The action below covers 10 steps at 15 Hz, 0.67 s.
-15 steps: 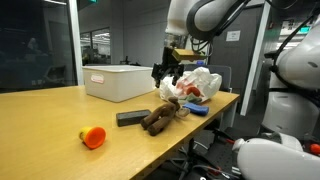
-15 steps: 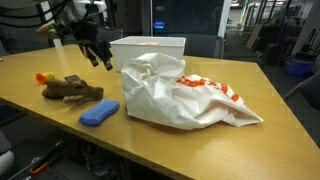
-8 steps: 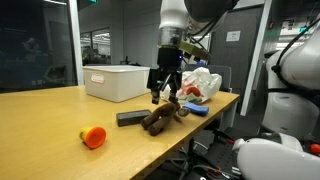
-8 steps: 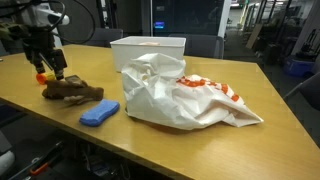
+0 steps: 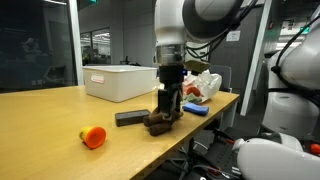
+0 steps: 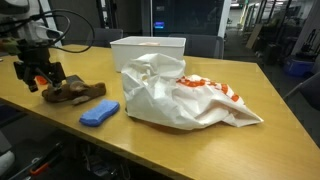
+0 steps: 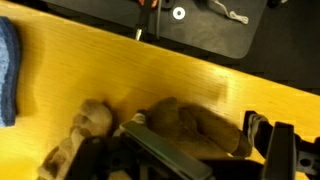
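The brown plush toy has only one end between my fingers, so my gripper should next shift along it toward the blue cloth, over the toy's middle (image 6: 73,92) (image 7: 168,112), and close.
A brown plush toy (image 5: 157,123) (image 6: 78,92) lies on the wooden table near its front edge. My gripper (image 5: 165,110) (image 6: 40,79) points straight down over it, open, with its fingers low on either side of the toy's end. In the wrist view the plush (image 7: 190,122) fills the gap of the gripper (image 7: 196,136), one finger (image 7: 160,150) at the left and the other finger (image 7: 272,145) at the right. Whether the pads touch the toy cannot be told.
A black flat object (image 5: 128,117) lies beside the plush and an orange toy (image 5: 92,137) farther along. A blue cloth (image 6: 98,113) (image 7: 8,70), a crumpled white bag (image 6: 185,95) (image 5: 200,85) and a white bin (image 6: 148,50) (image 5: 120,80) stand nearby.
The gripper has swung away from the bag and bin and come down over the brown plush toy, staying open throughout. Only the brown plush toy on the table has moved, nudged a little.
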Motion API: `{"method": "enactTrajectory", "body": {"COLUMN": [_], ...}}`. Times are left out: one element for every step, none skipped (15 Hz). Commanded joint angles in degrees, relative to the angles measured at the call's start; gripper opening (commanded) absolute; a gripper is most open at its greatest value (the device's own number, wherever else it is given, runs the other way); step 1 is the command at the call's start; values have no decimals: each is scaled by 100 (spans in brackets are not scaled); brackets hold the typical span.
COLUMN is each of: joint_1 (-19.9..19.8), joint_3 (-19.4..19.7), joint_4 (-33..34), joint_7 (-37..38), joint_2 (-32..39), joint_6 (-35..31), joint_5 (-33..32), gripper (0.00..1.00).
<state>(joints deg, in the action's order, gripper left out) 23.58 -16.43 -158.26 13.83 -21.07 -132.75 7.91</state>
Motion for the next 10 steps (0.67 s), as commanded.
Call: {"method": "enactTrajectory", "body": {"joint_1": [-442,-536,-598,-656,-719,-765,-812,-870,-916,-961], "joint_3": [-236,-244,-223,-195,-169,-150,-148,-160,-151,-126], "joint_4": [7,5,5,5,6,10,12,15,17,23], "joint_7": [-57,-41,-51,-66,-56,-67,-51,1,22,24], "joint_2": [285,315,343,365,372,375,368,332,272,183], "joint_6": [-259,-341,-398,-463,-533,-588,-641,-642,-629,-581], "joint_5": [-801,-1036,-1168,-1282,-1369,-1433,-1491,-1589,-1638,-1664], "gripper": [75,73,66,56,48,42,33,27,19,12]}}
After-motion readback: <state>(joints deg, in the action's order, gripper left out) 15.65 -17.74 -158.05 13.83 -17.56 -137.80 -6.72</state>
